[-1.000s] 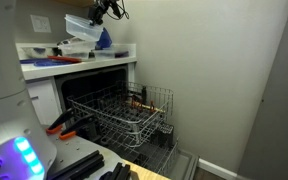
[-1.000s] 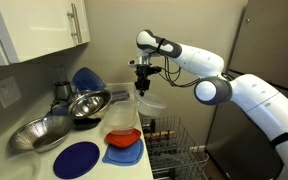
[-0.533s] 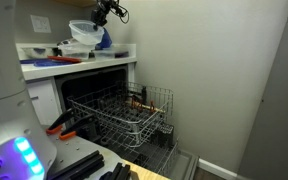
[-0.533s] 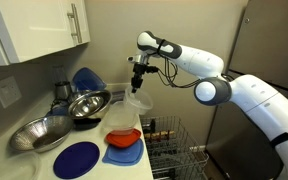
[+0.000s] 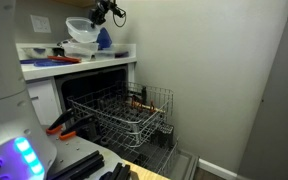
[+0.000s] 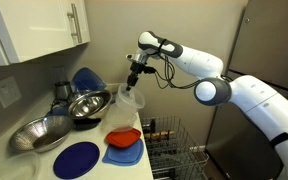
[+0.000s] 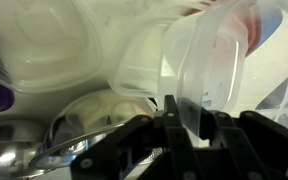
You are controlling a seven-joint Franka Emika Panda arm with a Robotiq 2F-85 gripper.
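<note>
The container I am holding hangs off to one side of the other clear container, so my gripper will move toward the steel bowls and go down over it next.
My gripper [image 6: 135,78] is shut on the rim of a clear plastic container [image 6: 130,101] and holds it tilted above the counter. The container also shows in an exterior view [image 5: 80,30] under the gripper [image 5: 97,15]. In the wrist view the container's clear wall [image 7: 212,70] is pinched between the black fingers [image 7: 187,118]. Below it on the counter lie a red lid [image 6: 124,137] on a blue lid [image 6: 126,153], with another clear container [image 6: 123,118] beside them.
Steel bowls [image 6: 88,102] [image 6: 41,133], a dark blue plate [image 6: 81,158] and a blue lid [image 6: 87,79] sit on the counter. The open dishwasher with its pulled-out wire rack [image 5: 129,112] stands below. White cabinets [image 6: 39,28] hang above.
The gripper has swung the clear container sideways over the counter and tilted it, moving left in one exterior view.
</note>
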